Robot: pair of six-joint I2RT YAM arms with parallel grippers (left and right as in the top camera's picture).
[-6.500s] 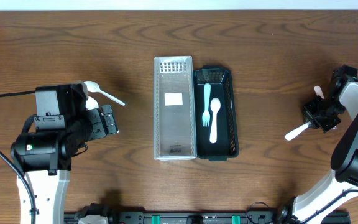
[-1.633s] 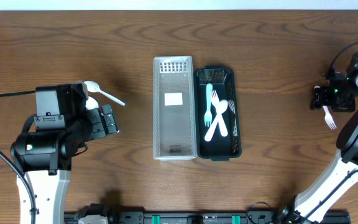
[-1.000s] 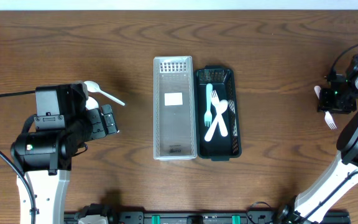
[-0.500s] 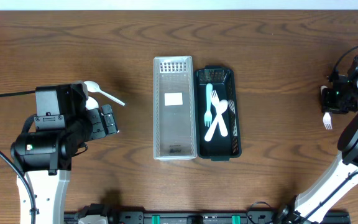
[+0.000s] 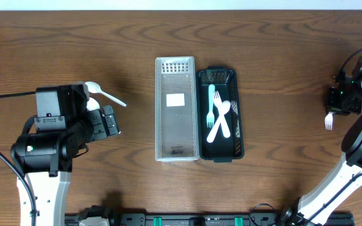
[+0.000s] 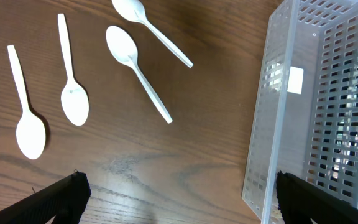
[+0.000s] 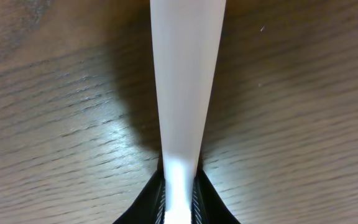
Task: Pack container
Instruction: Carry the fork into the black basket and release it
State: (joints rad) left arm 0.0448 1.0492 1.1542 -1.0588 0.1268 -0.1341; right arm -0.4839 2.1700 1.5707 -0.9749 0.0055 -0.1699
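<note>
The dark green container (image 5: 236, 113) already has forks in it, so my right gripper will next go up, move across to the left in the overhead view, and then go down beside the pale blue fork.
A dark green slotted container (image 5: 236, 113) sits mid-table and holds a pale blue fork, a white fork and a white spoon (image 5: 220, 117). A clear slotted container (image 5: 175, 108) lies beside it on the left, also seen in the left wrist view (image 6: 309, 106). My right gripper (image 5: 340, 107) at the far right edge is shut on a white fork (image 5: 329, 120), whose handle (image 7: 184, 81) sits between the jaws. My left gripper (image 5: 109, 121) is open and empty, left of the clear container. Several white spoons (image 6: 137, 62) lie on the table beyond it.
One white spoon (image 5: 104, 94) shows beside the left arm in the overhead view. In the left wrist view, two more spoons (image 6: 73, 99) lie at the left. Brown wood table (image 5: 281, 69) all around.
My right gripper has moved to the right at the table's right edge and now holds the white fork. The left arm has not moved.
</note>
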